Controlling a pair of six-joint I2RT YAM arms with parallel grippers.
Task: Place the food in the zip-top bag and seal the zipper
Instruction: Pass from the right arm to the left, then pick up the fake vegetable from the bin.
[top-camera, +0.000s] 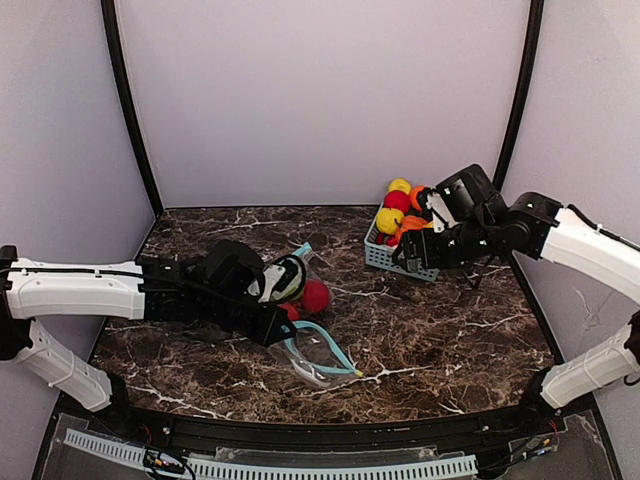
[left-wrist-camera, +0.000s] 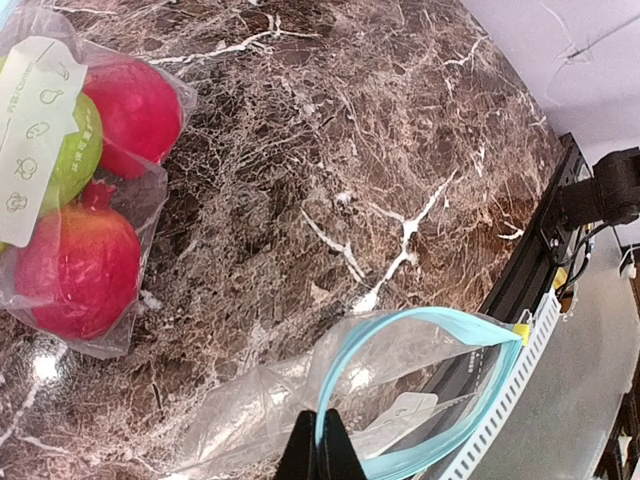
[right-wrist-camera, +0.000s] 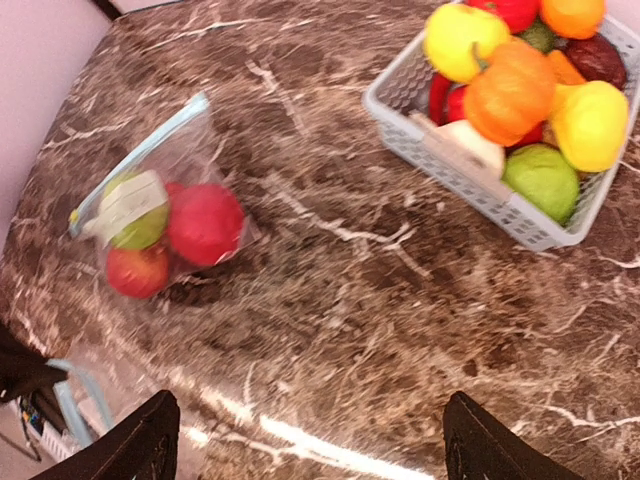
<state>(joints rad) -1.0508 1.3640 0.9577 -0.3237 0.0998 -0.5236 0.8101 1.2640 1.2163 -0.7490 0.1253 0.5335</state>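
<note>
My right gripper moves outward over the basket next and down onto the orange pumpkin (top-camera: 411, 223) (right-wrist-camera: 510, 92) by its near rim, since that piece lies uncovered on top of the heap.
An empty zip-top bag (top-camera: 322, 358) lies near the table's front, its mouth (left-wrist-camera: 430, 365) gaping wide. My left gripper (left-wrist-camera: 322, 452) is shut on its light-blue zipper rim, seen from above at the left gripper (top-camera: 280, 328). Behind it lies a second clear bag (top-camera: 298, 284) holding two red fruits (left-wrist-camera: 132, 104) and a green one (left-wrist-camera: 78, 150). More food (right-wrist-camera: 512, 88), yellow, orange, red and green, is heaped in a basket (right-wrist-camera: 520, 218). My right gripper (right-wrist-camera: 322, 450) hangs open above bare table in front of the basket (top-camera: 385, 256), holding nothing.
The basket sits at the back right, close to the back wall. Dark marble tabletop (top-camera: 440, 330) runs between the two bags and the basket. A slotted cable duct (left-wrist-camera: 520, 370) lines the near edge just past the empty bag's mouth.
</note>
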